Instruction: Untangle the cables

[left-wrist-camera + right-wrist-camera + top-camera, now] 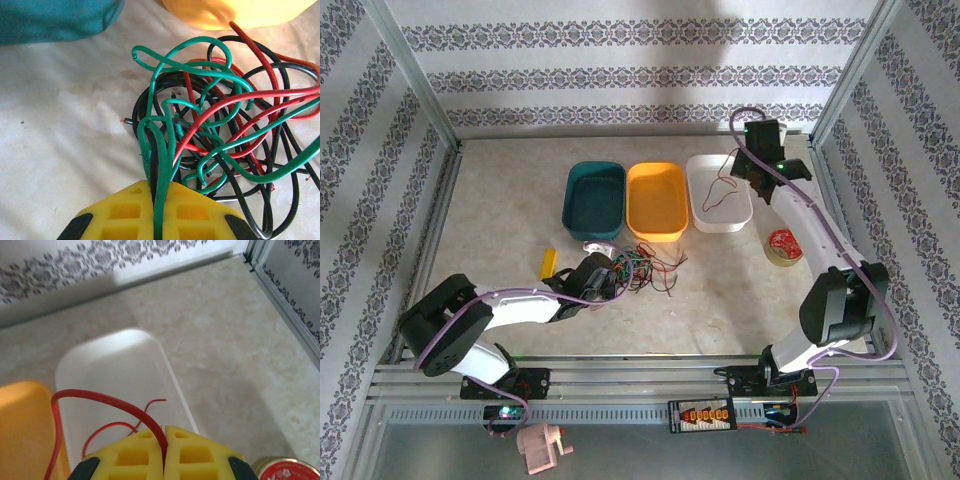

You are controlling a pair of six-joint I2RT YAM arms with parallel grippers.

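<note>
Next, the right gripper moves down inside the white tray and releases the red cable (723, 183) where pieces of red cable already show, as the tray's bottom is below it.
The cables (648, 266) lie in a red, green and black tangle (225, 130) on the table, just in front of the orange tray. My left gripper (604, 277) is at the tangle's left side. Its yellow fingers (161, 185) are shut on a green cable (165, 165), with a black strand beside it in the gap. My right gripper (748, 163) hangs above the white tray's (740, 218) far right corner, shut (164, 430) on a single red cable (100, 398). That cable (723, 183) loops down into the white tray (100, 360).
A teal tray (595, 195), an orange tray (656, 200) and the white tray stand in a row at the back. A small round red tin (784, 245) sits right of the white tray. A yellow object (549, 262) lies left of my left gripper.
</note>
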